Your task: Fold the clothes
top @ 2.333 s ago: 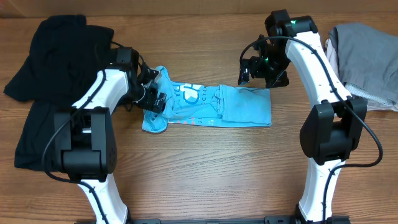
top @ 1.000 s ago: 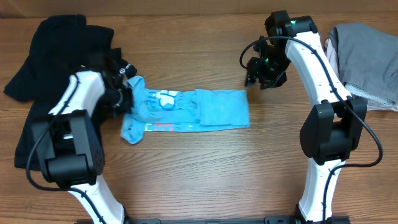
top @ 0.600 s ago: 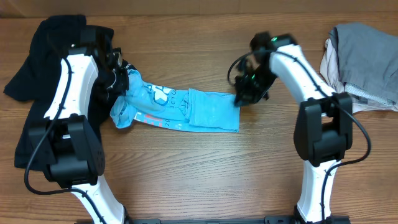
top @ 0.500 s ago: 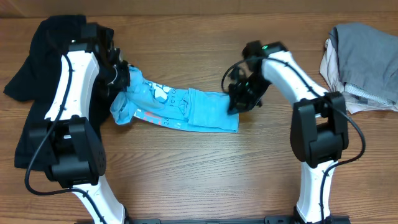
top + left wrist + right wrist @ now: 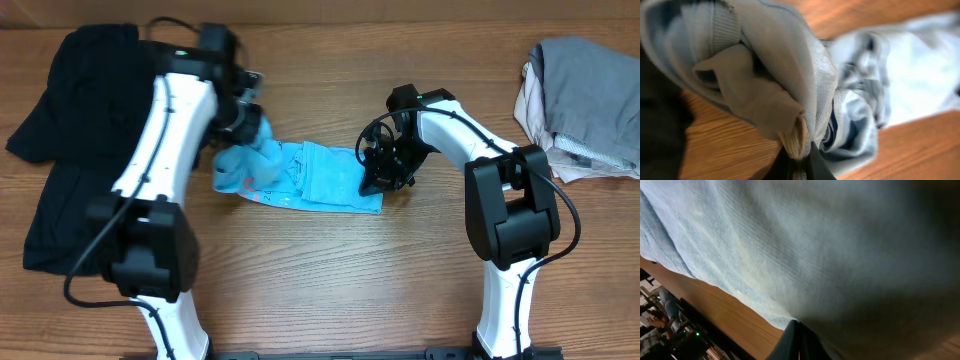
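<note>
My left gripper will move across next and let go of the bunched end over the T-shirt's flat end (image 5: 342, 181) (image 5: 920, 72), because that flat end is to the gripper's right in the overhead view.
The clothes, one light blue T-shirt (image 5: 320, 180), lie as a narrow folded strip in the middle of the wooden table (image 5: 330, 290). The strip's left end is bunched and lifted. My left gripper (image 5: 250, 128) is shut on that bunch; in the left wrist view the jaws (image 5: 800, 162) pinch a thick fold of the T-shirt (image 5: 765, 65), which hangs in front of the camera. My right gripper (image 5: 372, 183) sits at the strip's right end. In the right wrist view its jaws (image 5: 799, 340) are shut at the cloth's edge, and the T-shirt (image 5: 815, 240) fills most of the picture.
A black shirt (image 5: 70, 110) is spread over the table's left side, close behind the left arm. Folded grey and beige garments (image 5: 580, 90) are piled at the far right. Bare wood lies in front of the T-shirt.
The left gripper has lifted the shirt's left end, bunching it. The right gripper has come down onto the shirt's right end and closed there.
</note>
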### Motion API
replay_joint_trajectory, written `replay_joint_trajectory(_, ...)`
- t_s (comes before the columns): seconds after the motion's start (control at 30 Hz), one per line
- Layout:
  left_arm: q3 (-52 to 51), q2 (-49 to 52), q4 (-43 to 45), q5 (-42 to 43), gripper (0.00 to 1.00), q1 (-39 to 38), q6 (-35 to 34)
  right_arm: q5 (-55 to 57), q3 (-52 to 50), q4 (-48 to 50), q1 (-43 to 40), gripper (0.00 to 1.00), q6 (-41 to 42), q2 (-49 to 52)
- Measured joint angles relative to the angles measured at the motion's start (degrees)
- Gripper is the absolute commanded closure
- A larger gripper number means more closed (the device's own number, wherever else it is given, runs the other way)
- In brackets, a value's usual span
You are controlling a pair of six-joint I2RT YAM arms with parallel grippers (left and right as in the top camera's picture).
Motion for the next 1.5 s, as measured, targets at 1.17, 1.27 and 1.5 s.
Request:
replay_joint_trajectory(1.17, 4.46, 0.00, -2.08, -0.11, 0.96, -19.89, -7.30, -3.41, 20.74, -6.14, -14.99, 0.96, 7.37, -7.08)
replay_joint_trajectory(1.27, 4.46, 0.00, -0.92, 0.50, 0.96, -20.39, -8.41, -3.30, 25.11, -9.55, -19.61, 0.96, 7.80, -9.99)
replay_joint_trajectory(1.5, 4.46, 0.00, 1.11, 0.96, 0.96, -23.41, -11.17, -2.73, 26.71, -14.10, -25.20, 0.96, 6.71, -11.15)
